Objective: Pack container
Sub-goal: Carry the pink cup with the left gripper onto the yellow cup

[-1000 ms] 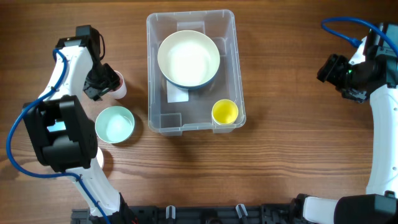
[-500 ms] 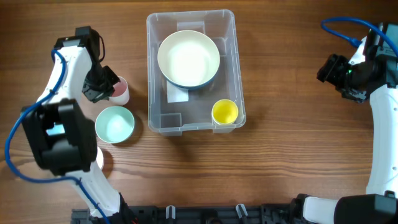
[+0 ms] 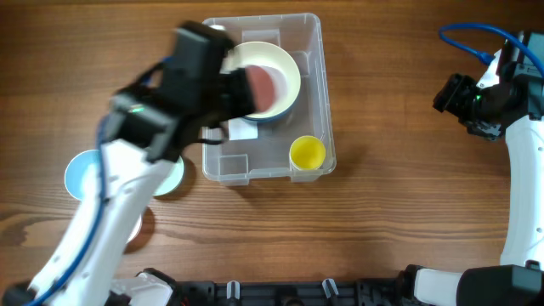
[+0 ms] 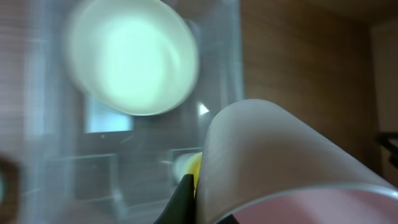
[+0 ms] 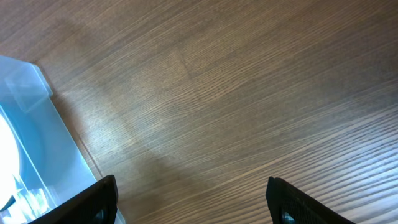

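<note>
Next I will move my left gripper back from the bowl and bring the pink cup down inside the yellow cup, since the yellow cup stands open and empty in the container's near corner.
The clear container stands at the table's middle with a white bowl and a yellow cup in it. My left gripper is shut on a pink cup and holds it above the white bowl, inside the container's outline. In the left wrist view the pink cup fills the lower right beside one dark fingertip, with the white bowl and the container wall to the upper left. My right gripper is open and empty over bare wood far right of the container.
A light-blue bowl lies left of the container, and a pale bowl rim shows past the left arm. The right wrist view has the container's corner at the left and the open right gripper.
My left arm has swung right from beside the container with the pink cup and now holds it over the white bowl. The right arm has not moved.
</note>
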Controlling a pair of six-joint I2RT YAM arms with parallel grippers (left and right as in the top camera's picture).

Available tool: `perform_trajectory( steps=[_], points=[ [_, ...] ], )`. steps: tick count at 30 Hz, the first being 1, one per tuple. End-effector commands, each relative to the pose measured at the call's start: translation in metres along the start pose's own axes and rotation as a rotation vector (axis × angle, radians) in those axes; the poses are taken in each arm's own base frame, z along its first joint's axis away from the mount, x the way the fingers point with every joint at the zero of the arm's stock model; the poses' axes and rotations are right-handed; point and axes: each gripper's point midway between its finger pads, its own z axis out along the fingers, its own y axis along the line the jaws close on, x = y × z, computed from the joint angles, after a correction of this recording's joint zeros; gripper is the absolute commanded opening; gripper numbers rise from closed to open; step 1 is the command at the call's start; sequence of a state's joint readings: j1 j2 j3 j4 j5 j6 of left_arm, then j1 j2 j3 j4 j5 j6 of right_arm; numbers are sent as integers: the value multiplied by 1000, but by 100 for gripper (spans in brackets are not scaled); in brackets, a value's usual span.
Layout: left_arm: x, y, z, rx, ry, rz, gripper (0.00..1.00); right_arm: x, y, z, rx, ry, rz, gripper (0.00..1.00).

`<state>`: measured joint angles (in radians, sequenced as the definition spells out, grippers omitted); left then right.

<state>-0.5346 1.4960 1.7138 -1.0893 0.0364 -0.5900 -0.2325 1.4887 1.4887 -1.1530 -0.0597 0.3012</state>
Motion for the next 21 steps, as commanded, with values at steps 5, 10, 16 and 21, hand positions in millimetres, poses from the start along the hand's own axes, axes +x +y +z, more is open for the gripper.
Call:
perform_trajectory(
  steps=[5, 10, 16, 21],
  points=[
    [79, -44, 86, -32, 260, 68, 4, 3, 0, 5, -3, 21, -12, 78],
    [106, -16, 110, -164, 386, 61, 4, 3, 0, 5, -3, 21, -12, 78],
    [109, -5, 110, -207, 405, 59, 4, 3, 0, 5, -2, 21, -12, 78],
    [112, 1, 107, -236, 418, 62, 5, 3, 0, 5, -2, 22, -15, 78]
  ],
)
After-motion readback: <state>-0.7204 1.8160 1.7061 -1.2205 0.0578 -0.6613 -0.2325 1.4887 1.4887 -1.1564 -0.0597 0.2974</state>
